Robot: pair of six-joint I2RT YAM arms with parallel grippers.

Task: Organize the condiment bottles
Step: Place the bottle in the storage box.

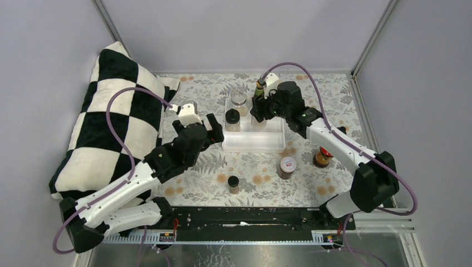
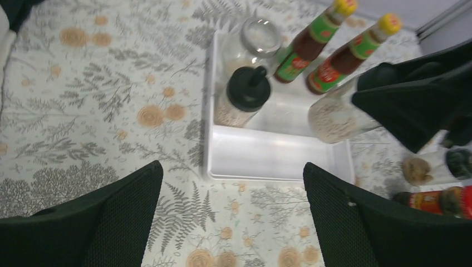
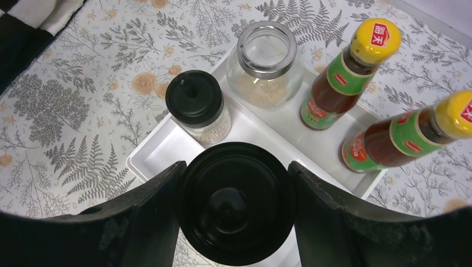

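The third jar should go down next with my right gripper into the empty space beside the black-lidded jar, since that part of the tray is still free.
The white tray [image 1: 253, 143] holds a clear-lidded jar [image 3: 267, 61], a black-lidded jar [image 3: 197, 105] and two tall red-sauce bottles with yellow-orange caps and green labels [image 3: 345, 78] [image 3: 412, 133]. My right gripper [image 3: 236, 206] is shut on a third jar with a black lid [image 3: 236, 194], over the back part of the tray. That jar's pale contents show in the left wrist view [image 2: 334, 117]. My left gripper [image 2: 234, 183] is open and empty, above the cloth just left of and in front of the tray [image 2: 267, 156].
Three jars stand on the floral cloth in front of the tray: a small black-lidded one [image 1: 234, 182], a white-and-red-lidded one [image 1: 288, 165] and a red-lidded one [image 1: 323, 157]. A black-and-white checkered pillow [image 1: 111, 111] fills the left side. Grey walls close the back and sides.
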